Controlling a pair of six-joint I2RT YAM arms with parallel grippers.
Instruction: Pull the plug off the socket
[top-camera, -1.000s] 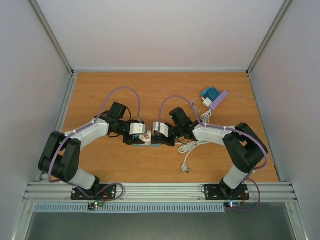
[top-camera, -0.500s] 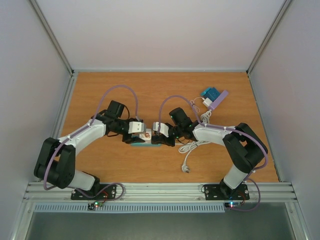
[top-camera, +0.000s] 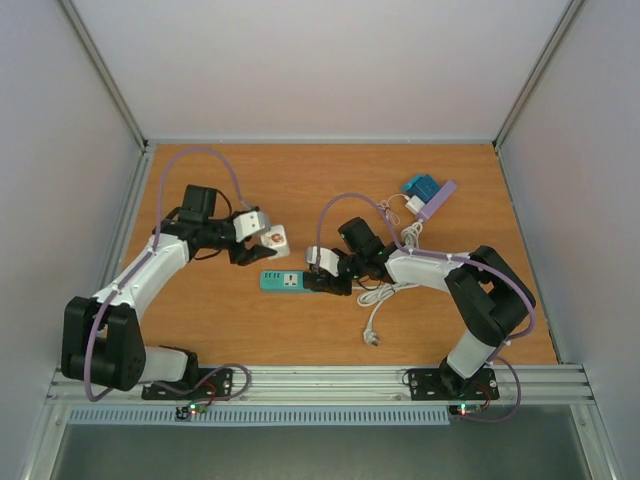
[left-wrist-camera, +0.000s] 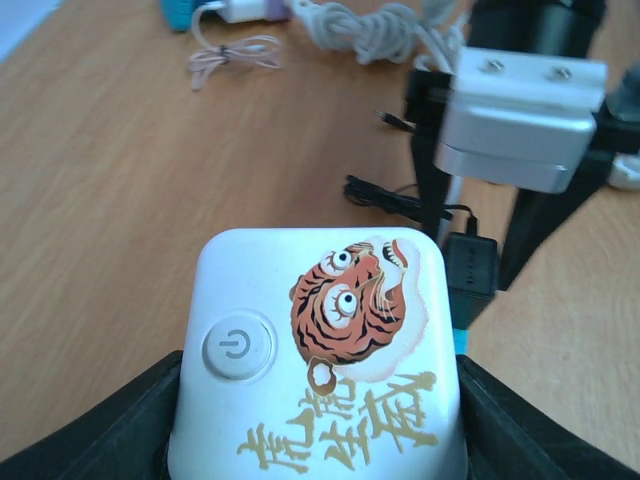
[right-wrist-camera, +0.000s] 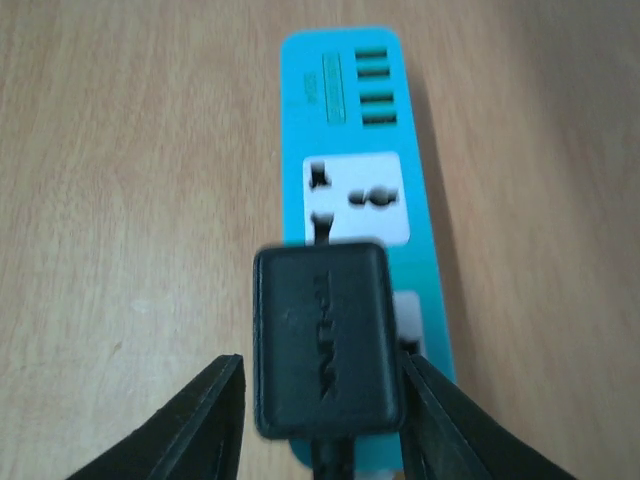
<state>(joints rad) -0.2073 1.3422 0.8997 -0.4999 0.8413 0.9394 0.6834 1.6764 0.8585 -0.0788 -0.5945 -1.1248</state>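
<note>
The left gripper swings outward and lowers to release the plug next, since the table's bare far corner lies below, to its left in the top view.
My left gripper (top-camera: 262, 243) is shut on the white plug (top-camera: 274, 239) and holds it up and to the left of the teal socket strip (top-camera: 282, 281), clear of it. In the left wrist view the plug (left-wrist-camera: 318, 350), with a tiger sticker and a power button, sits between my black fingers (left-wrist-camera: 120, 430). My right gripper (top-camera: 324, 272) is at the strip's right end. In the right wrist view its jaws stand closely on both sides of a black adapter (right-wrist-camera: 325, 340) plugged into the strip (right-wrist-camera: 345, 110).
A white cable (top-camera: 377, 300) lies coiled and trailing on the table right of the strip. A blue block (top-camera: 420, 185), a purple bar (top-camera: 438, 199) and a white charger (top-camera: 413, 205) lie at the back right. Walls enclose the table on three sides.
My left gripper has pulled the white plug out of the strip and carried it up and left. The strip's left sockets now show. The right arm has stayed put.
</note>
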